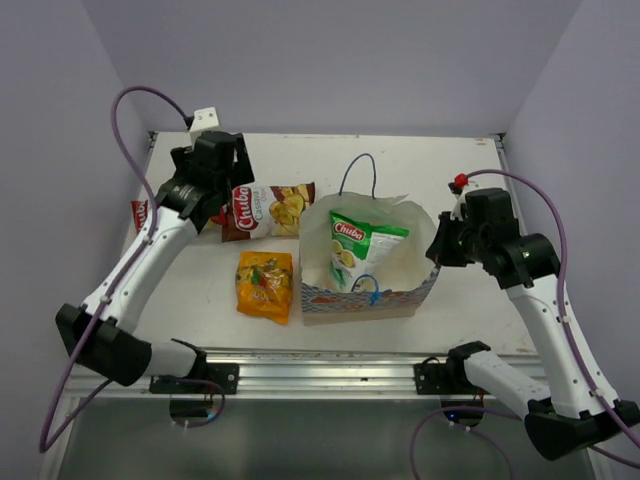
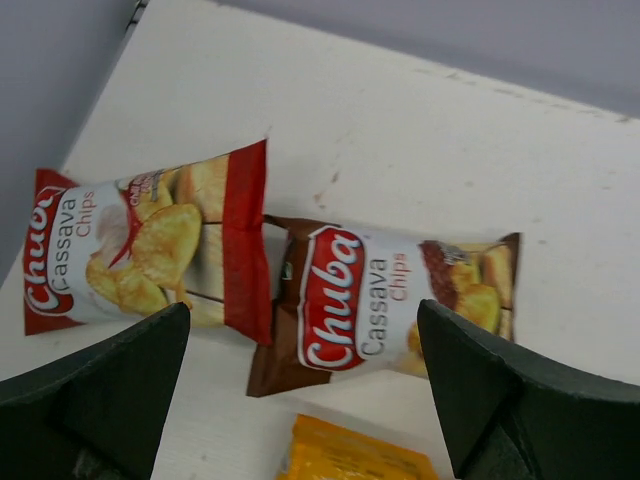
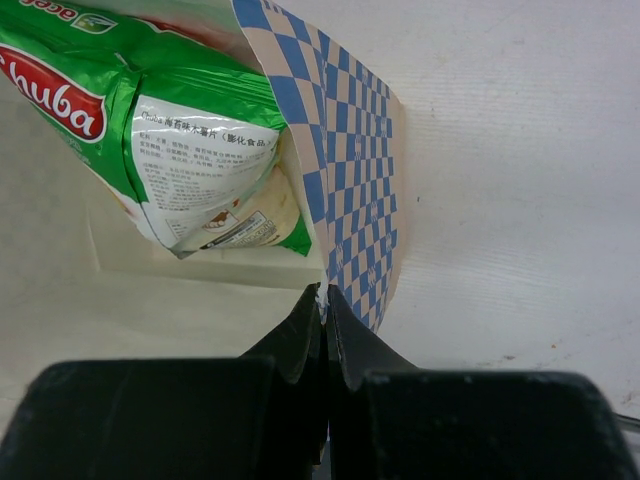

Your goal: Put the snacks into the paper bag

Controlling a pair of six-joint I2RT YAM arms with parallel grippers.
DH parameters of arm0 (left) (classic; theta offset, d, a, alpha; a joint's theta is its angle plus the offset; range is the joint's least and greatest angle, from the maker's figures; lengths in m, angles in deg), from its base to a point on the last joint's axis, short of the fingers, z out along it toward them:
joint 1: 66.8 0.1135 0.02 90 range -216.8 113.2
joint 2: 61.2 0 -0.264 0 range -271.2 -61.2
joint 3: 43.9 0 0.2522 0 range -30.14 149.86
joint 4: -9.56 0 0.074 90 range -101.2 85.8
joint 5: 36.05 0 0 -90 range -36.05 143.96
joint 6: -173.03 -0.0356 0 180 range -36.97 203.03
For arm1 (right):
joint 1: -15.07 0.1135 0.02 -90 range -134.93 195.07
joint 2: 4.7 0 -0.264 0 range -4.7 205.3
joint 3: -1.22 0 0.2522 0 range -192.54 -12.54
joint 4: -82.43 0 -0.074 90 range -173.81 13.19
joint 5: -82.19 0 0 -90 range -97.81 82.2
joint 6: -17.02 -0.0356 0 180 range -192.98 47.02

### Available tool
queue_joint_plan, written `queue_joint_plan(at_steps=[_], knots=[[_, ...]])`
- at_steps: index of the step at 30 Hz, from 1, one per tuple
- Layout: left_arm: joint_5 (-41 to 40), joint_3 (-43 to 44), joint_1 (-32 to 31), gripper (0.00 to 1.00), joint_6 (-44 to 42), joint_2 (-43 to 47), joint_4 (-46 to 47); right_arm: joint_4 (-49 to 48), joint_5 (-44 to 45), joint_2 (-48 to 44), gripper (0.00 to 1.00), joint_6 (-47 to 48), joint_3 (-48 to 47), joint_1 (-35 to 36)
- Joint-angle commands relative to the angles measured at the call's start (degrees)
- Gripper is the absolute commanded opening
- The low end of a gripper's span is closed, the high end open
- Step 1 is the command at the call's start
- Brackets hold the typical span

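My left gripper should next move open onto the red packet's banded end [image 1: 217, 215], down and toward the left in the wrist view, because that end overlaps the brown-white packet [image 1: 268, 208].
The paper bag [image 1: 418, 285] lies open in mid-table with a green-white Chuba packet [image 1: 358, 245] inside; both show in the right wrist view, bag wall [image 3: 350, 170] and packet [image 3: 170, 120]. My right gripper [image 1: 440, 245] is shut on the bag's right rim [image 3: 322, 300]. A brown-white Chuba packet [image 1: 268, 208] and a red one [image 1: 139, 213] lie left of the bag, an orange-yellow packet [image 1: 265, 284] nearer. My left gripper [image 1: 222, 180] is open, hovering above the brown-white packet [image 2: 390, 295]; the red [image 2: 150, 245] and orange-yellow [image 2: 355, 455] packets also show there.
The table's back edge meets the wall behind the packets. A metal rail [image 1: 320, 365] runs along the near edge. The bag's blue cord handles stand up at the back [image 1: 358, 170] and front [image 1: 368, 287].
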Motion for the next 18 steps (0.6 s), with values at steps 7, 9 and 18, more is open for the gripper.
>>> queue_joint_plan(at_steps=[7, 9, 18], knots=[[-1.11, 4.74, 11.92, 1.00, -5.13, -18.21, 4.13, -2.43, 0.91, 0.46, 0.00, 0.11, -0.29, 0.19], [-1.46, 4.75, 13.14, 1.00, -4.95, -20.33, 4.04, -2.61, 1.26, 0.46, 0.00, 0.19, -0.03, 0.19], [1.96, -1.58, 17.37, 1.00, -5.65, -24.72, 5.62, -3.13, 1.71, 1.42, 0.00, 0.37, 0.15, 0.19]])
